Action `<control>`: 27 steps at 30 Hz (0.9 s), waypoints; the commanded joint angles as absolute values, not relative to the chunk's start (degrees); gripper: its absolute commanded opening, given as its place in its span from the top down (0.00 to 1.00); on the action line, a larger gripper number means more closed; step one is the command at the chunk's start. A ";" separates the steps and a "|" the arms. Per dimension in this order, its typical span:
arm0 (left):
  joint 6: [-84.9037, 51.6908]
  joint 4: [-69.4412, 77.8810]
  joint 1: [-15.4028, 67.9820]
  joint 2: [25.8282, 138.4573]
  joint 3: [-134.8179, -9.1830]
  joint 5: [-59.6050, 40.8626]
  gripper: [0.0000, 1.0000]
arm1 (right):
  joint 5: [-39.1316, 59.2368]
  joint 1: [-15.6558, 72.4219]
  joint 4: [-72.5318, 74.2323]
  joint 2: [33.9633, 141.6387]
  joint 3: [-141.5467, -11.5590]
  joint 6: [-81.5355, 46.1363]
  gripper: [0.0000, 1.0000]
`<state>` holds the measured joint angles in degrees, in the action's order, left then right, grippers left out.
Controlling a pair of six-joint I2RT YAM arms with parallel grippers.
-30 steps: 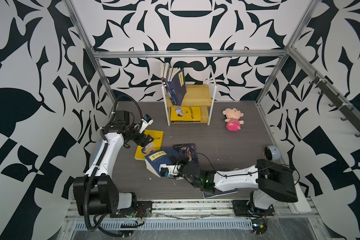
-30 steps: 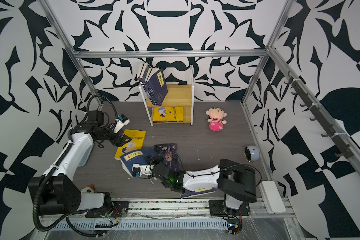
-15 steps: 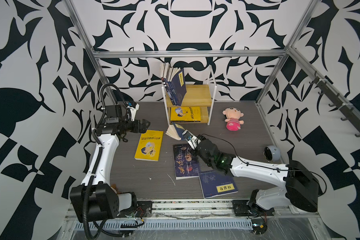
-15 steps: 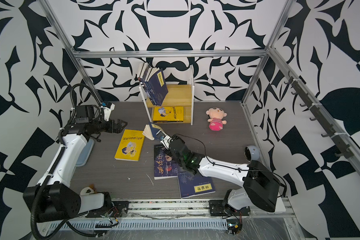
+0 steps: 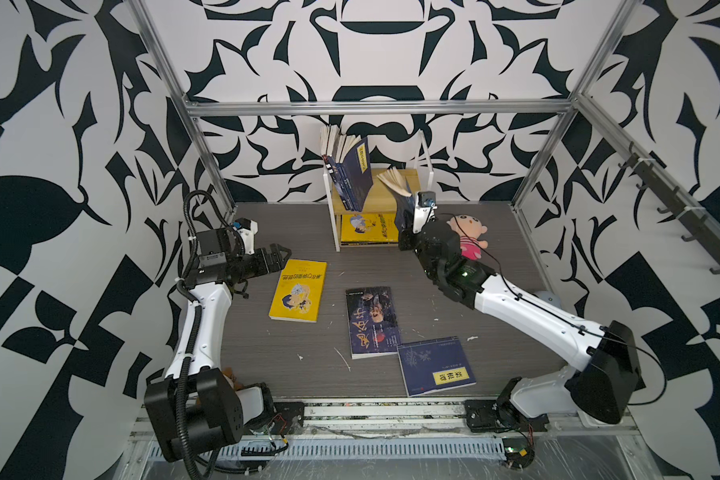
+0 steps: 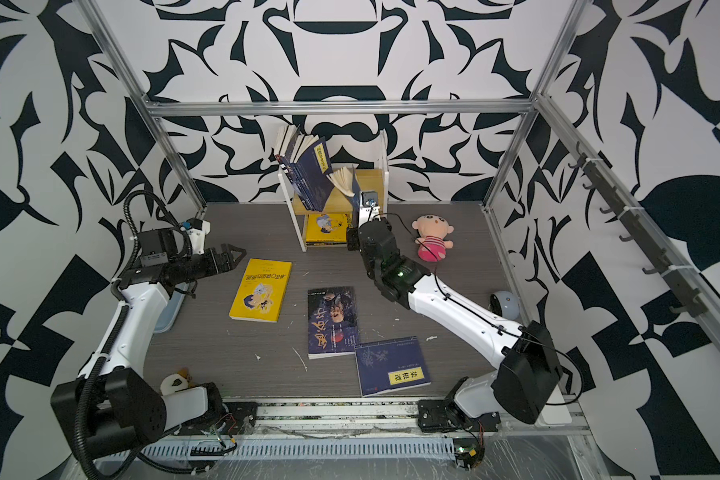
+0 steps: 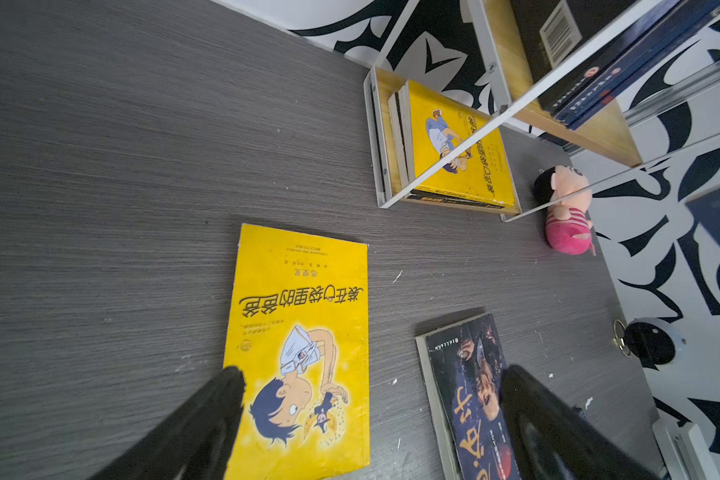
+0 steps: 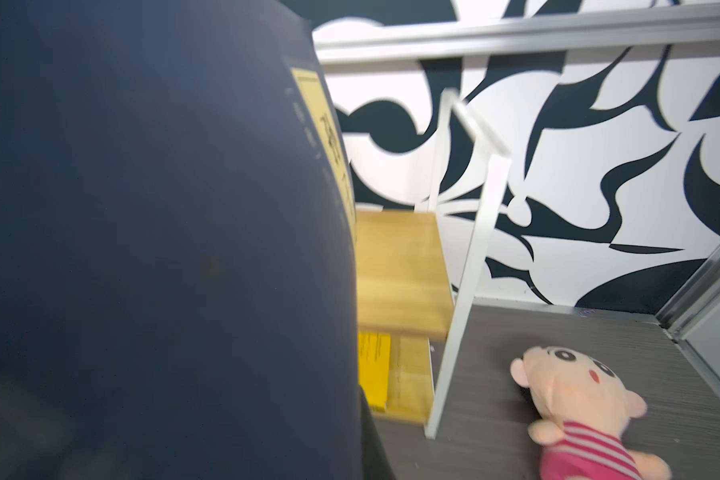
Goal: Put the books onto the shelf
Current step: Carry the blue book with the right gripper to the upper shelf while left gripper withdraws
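The book in my right gripper needs to go outward against the leaning navy books next and be released there. The bare upper board beside the navy books is outward of the gripper.
The shelf (image 5: pixel 385 195) stands at the back middle. Navy books (image 5: pixel 350 174) lean on its upper board and a yellow one (image 5: pixel 368 226) lies on the lower board. My right gripper (image 5: pixel 406 226) is shut on a navy book (image 8: pixel 163 228) with a yellow label. It holds the book upright, pages fanned, at the shelf's right front by the upper board (image 8: pixel 395 266). My left gripper (image 7: pixel 373 374) is open and empty, above the table beside the yellow book (image 5: pixel 298 291). A dark book with gold calligraphy (image 5: pixel 373 320) and a navy book (image 5: pixel 435 368) lie flat nearer the front.
A pink plush doll (image 5: pixel 468 237) lies right of the shelf, close to my right wrist. A round grey object (image 6: pixel 504 303) sits by the right wall, a pale blue tray (image 6: pixel 175 307) under my left arm and a small toy (image 6: pixel 175 382) at the front left.
My right gripper has carried the navy book from the front of the table up and back to the shelf. My left gripper has drawn back off the yellow book and opened fully.
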<state>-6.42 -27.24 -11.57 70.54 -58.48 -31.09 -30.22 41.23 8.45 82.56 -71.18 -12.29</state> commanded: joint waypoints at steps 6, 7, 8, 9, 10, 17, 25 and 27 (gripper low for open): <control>-7.35 -26.88 -10.97 69.13 -59.51 -31.72 0.00 | -28.52 36.66 10.48 94.44 -88.48 -21.66 1.00; -6.85 -27.41 -10.74 69.25 -59.87 -31.43 0.00 | -27.99 36.27 10.57 96.40 -90.58 -21.47 1.00; -6.45 -27.75 -10.48 69.34 -60.25 -31.24 0.00 | -27.73 36.00 10.31 98.23 -92.69 -21.36 1.00; -6.27 -27.77 -10.25 69.39 -60.39 -31.13 0.00 | -27.60 35.95 9.99 99.58 -94.46 -21.21 1.00; -6.22 -27.73 -10.03 69.35 -60.45 -31.12 0.00 | -27.22 35.86 9.86 101.22 -96.28 -20.83 1.00; -5.67 -28.39 -9.14 69.28 -60.81 -30.88 0.00 | -26.10 35.91 7.79 114.35 -109.08 -18.84 1.00; -4.28 -28.83 -8.67 68.82 -60.78 -30.16 0.00 | -22.68 35.91 8.94 124.23 -119.72 -14.17 1.00; -4.26 -28.48 -8.56 68.77 -60.66 -30.23 0.00 | -20.93 35.93 9.99 125.43 -120.47 -12.27 1.00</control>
